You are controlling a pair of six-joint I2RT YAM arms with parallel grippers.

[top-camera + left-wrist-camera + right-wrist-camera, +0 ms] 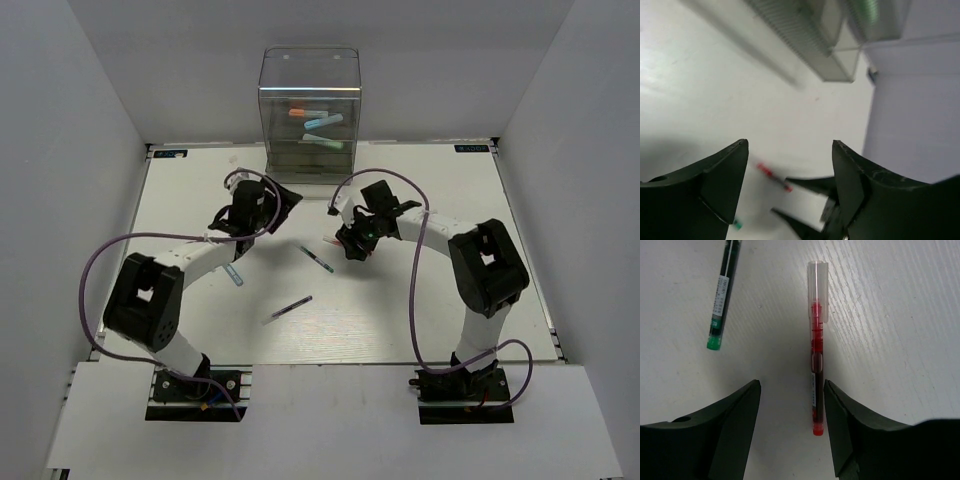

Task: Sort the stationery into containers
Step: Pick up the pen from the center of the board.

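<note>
My right gripper will go down and shift sideways to close on the red pen's dark body (pixel 817 389), since that is below it, toward the right in the wrist view.
The clear plastic box of drawers (pixel 310 110) stands at the far middle of the table, with orange-, light-blue- and green-capped markers inside. My right gripper (pixel 350 248) is open and low over a red pen (pixel 816 365). The pen lies between the fingers, close to the right finger (pixel 840 410). A dark pen with a green end (pixel 724 295) lies to its left and also shows in the top view (pixel 316 258). My left gripper (pixel 278 198) is open and empty, in front of the box (pixel 830 45). Its wrist view shows the red pen (pixel 772 176) blurred.
Another dark pen (pixel 290 307) lies in the middle of the table. A short light-blue-capped marker (pixel 235 275) lies beside the left arm. Purple cables loop around both arms. White walls close in the table (pixel 200 200) on three sides.
</note>
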